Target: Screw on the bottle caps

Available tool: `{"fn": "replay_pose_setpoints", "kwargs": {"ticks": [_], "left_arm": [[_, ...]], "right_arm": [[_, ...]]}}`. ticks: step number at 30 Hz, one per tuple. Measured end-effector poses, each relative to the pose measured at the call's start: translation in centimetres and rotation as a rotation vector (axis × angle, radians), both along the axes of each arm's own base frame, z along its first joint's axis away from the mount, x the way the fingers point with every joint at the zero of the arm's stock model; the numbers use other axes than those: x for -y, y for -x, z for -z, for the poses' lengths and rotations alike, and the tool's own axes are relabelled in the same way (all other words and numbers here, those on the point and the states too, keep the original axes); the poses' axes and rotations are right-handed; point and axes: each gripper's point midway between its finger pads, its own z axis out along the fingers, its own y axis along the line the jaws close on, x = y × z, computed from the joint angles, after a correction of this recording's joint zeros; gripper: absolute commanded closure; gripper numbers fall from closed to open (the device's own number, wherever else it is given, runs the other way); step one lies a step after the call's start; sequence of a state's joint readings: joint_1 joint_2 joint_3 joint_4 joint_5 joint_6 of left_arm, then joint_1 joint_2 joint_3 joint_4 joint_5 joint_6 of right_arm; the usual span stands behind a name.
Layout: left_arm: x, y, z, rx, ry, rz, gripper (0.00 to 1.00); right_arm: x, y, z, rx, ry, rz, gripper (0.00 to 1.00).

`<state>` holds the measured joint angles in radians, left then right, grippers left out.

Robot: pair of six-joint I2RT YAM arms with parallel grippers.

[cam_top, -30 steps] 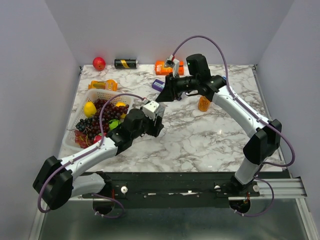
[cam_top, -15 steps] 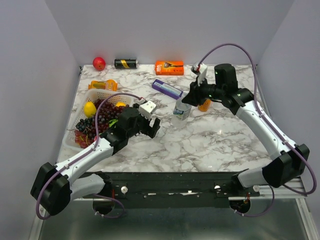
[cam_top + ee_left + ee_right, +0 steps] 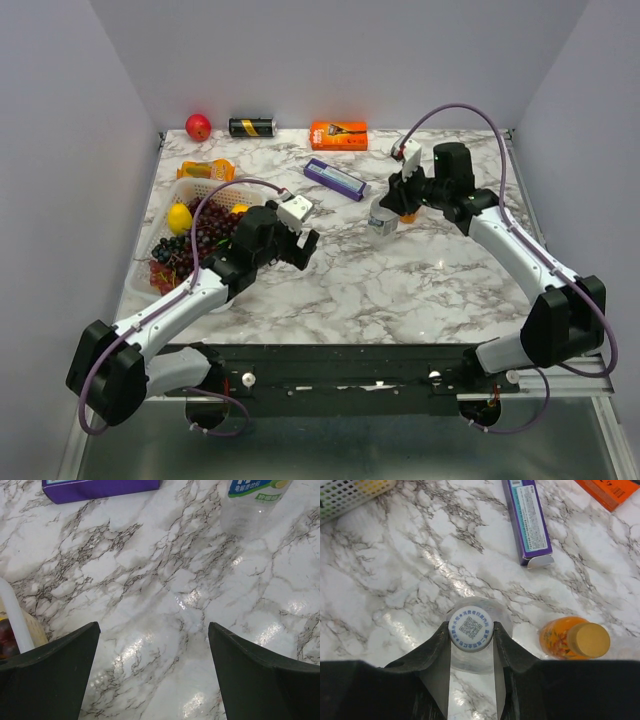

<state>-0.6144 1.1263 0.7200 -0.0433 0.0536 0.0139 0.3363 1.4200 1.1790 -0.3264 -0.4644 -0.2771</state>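
I will next move my right gripper gently down a little toward the marble beside the orange bottle and let go of the whitish cap point(image 3: 470, 628), because the clear bottle I hold by it still needs to be set down on the table.
My right gripper point(image 3: 471, 630) is shut on a whitish cap point(image 3: 470, 628) with blue print, which sits on top of a clear bottle point(image 3: 479, 655) seen from above. From overhead that bottle point(image 3: 381, 223) is upright under my right gripper point(image 3: 386, 207). Close beside it stands a short orange bottle point(image 3: 559, 638) with a tan cap point(image 3: 590, 640) on it. My left gripper point(image 3: 153, 632) is open over bare marble, with nothing between its fingers. The clear bottle point(image 3: 250, 505), with its pale label band, lies ahead of it to the right. Left gripper point(image 3: 306, 246) is well left of the bottle.
A white basket point(image 3: 196, 187) of fruit sits at the left. Further back are a purple box point(image 3: 334, 179), an orange box point(image 3: 338, 134), a black can point(image 3: 251, 127), a red fruit point(image 3: 198, 126) and an orange packet point(image 3: 206, 170).
My left gripper has opened and drawn back to the left. The right arm has swung right, and the clear bottle now stands further right, next to the orange bottle.
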Motion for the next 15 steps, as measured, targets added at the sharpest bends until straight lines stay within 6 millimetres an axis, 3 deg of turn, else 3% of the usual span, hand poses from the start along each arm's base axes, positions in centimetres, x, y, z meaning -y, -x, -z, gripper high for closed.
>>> {"fn": "replay_pose_setpoints", "kwargs": {"ticks": [8, 15], "left_arm": [[0.0, -0.3, 0.7, -0.018, -0.02, 0.0, 0.01], [-0.1, -1.1, 0.6, -0.014, -0.03, -0.008, 0.01]], "right_arm": [[-0.1, -2.1, 1.9, 0.012, 0.024, 0.0, 0.8], [0.0, -2.7, 2.0, 0.021, 0.015, 0.028, 0.46]]}}
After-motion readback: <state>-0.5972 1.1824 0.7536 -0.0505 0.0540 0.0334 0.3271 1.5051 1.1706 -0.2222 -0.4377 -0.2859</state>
